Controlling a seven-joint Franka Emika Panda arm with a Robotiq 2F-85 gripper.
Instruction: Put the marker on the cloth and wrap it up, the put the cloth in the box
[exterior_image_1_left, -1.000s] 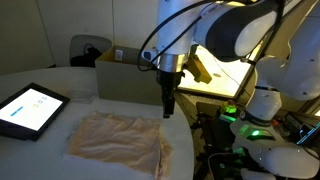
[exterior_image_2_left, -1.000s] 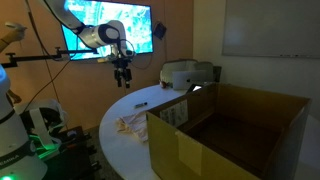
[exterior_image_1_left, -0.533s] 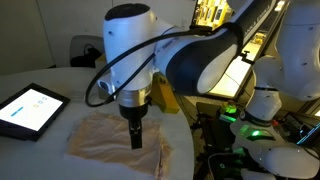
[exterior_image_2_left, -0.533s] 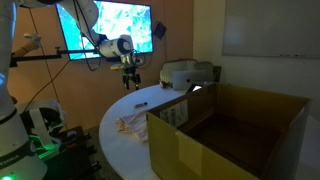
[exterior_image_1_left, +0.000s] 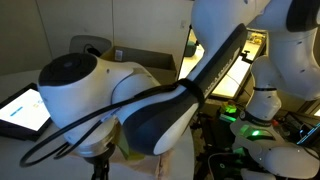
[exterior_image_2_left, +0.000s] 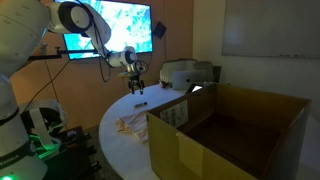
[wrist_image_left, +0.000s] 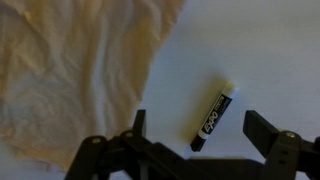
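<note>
My gripper lowers onto the black body of the marker (wrist_image_left: 212, 117) next, its open fingers going down either side, because the marker lies atop the table between them.
A black Expo marker (wrist_image_left: 212, 117) with a white end lies on the white table, just right of the crumpled beige cloth (wrist_image_left: 70, 70). My gripper (wrist_image_left: 201, 123) is open and hovers over the marker, one finger on each side, not touching it. In an exterior view my gripper (exterior_image_2_left: 139, 88) hangs above the marker (exterior_image_2_left: 141, 104), with the cloth (exterior_image_2_left: 133, 124) nearer the big open cardboard box (exterior_image_2_left: 230, 130). In an exterior view my arm (exterior_image_1_left: 120, 100) hides the cloth and the marker.
A lit tablet (exterior_image_1_left: 18, 108) lies on the table at the left. A white device (exterior_image_2_left: 180, 72) stands behind the box, and a wall screen (exterior_image_2_left: 110, 25) glows at the back. The round table's edge (exterior_image_2_left: 105, 135) curves near the cloth.
My arm has swung sideways and down to above the marker. It now fills most of one exterior view. Cloth and marker have not moved.
</note>
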